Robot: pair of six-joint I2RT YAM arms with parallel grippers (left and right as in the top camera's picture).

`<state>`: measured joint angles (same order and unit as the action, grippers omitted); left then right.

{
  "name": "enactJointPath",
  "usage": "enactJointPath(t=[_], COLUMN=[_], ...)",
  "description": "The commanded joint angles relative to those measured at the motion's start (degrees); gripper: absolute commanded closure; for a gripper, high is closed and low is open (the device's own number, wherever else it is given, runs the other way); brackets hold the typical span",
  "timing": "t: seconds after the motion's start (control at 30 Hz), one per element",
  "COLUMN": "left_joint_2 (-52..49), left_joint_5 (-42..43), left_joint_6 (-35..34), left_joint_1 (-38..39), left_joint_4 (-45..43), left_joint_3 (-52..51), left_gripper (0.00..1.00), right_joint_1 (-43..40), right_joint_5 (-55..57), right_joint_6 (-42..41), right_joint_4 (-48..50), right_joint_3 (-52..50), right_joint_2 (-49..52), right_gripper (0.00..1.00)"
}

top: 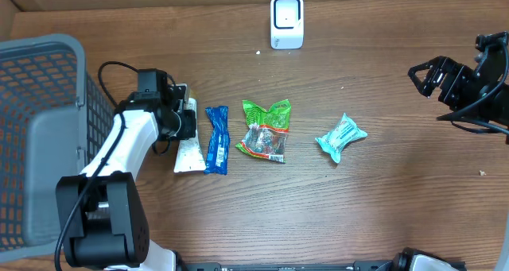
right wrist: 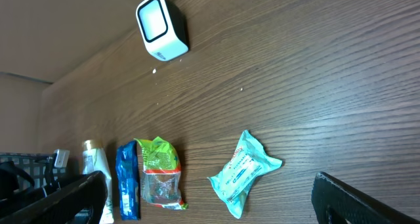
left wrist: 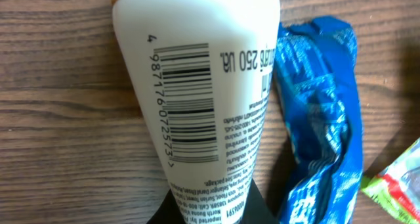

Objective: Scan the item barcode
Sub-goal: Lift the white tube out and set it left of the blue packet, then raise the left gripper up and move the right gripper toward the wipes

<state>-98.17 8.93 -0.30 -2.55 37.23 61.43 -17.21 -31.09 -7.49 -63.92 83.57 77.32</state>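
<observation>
My left gripper should first go down slightly, then shift and open, to get toward the blue packet with the white tube.
A white tube [top: 189, 148] lies beside the other packets at the table's left, its printed barcode [left wrist: 187, 102] facing the left wrist camera. My left gripper [top: 185, 118] is shut on the white tube [left wrist: 197, 66], black jaws on either side of its narrow end [left wrist: 210, 211]. I cannot tell whether the tube rests on the wood or is just lifted. The white scanner [top: 286, 21] stands at the back centre, also in the right wrist view [right wrist: 161, 27]. My right gripper [top: 421, 74] hovers open at the far right, holding nothing [right wrist: 210, 204].
A blue packet [top: 216, 140] lies right beside the tube [left wrist: 321, 112]. A green packet [top: 266, 132] and a teal packet [top: 340, 136] lie further right. A grey mesh basket [top: 40, 128] fills the left edge.
</observation>
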Motion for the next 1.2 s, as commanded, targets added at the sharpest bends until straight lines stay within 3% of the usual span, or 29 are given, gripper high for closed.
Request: enactJointPath(t=[0.0,0.57,0.87,0.93,1.0,1.07,1.17], left_joint_2=[0.0,-9.1,-9.1,-9.1,-9.1,-9.1,-9.0], left_joint_5=[-2.1,0.6,1.5,0.8,0.8,1.0,1.6], left_joint_6=[-4.2,4.1,4.2,4.2,3.6,0.6,-2.2], left_joint_1=[0.0,1.9,6.5,7.1,7.1,6.6,5.1], left_joint_4=[-1.1,-5.9,-6.8,-6.5,-6.2,-4.9,1.7], left_joint_3=[0.0,-0.4,-0.4,-0.4,-0.4,0.2,4.5], left_gripper=[0.96,0.96,0.96,0.87,0.68,0.57,0.51], right_joint_1=[-0.1,-0.1,-0.1,-0.1,-0.1,-0.1,-0.1], right_joint_5=[0.3,0.3,0.3,0.3,0.4,0.4,0.4], right_joint_6=[0.0,0.0,0.0,0.0,0.0,0.0,0.0], right_joint_4=[0.3,0.5,0.6,0.6,0.6,0.5,-1.0], right_joint_3=[1.5,1.0,1.0,1.0,1.0,1.0,0.9], right_joint_2=[0.0,3.4,4.5,4.5,4.5,4.5,4.9], right_gripper=[0.00,0.00,0.00,0.00,0.00,0.00,0.00])
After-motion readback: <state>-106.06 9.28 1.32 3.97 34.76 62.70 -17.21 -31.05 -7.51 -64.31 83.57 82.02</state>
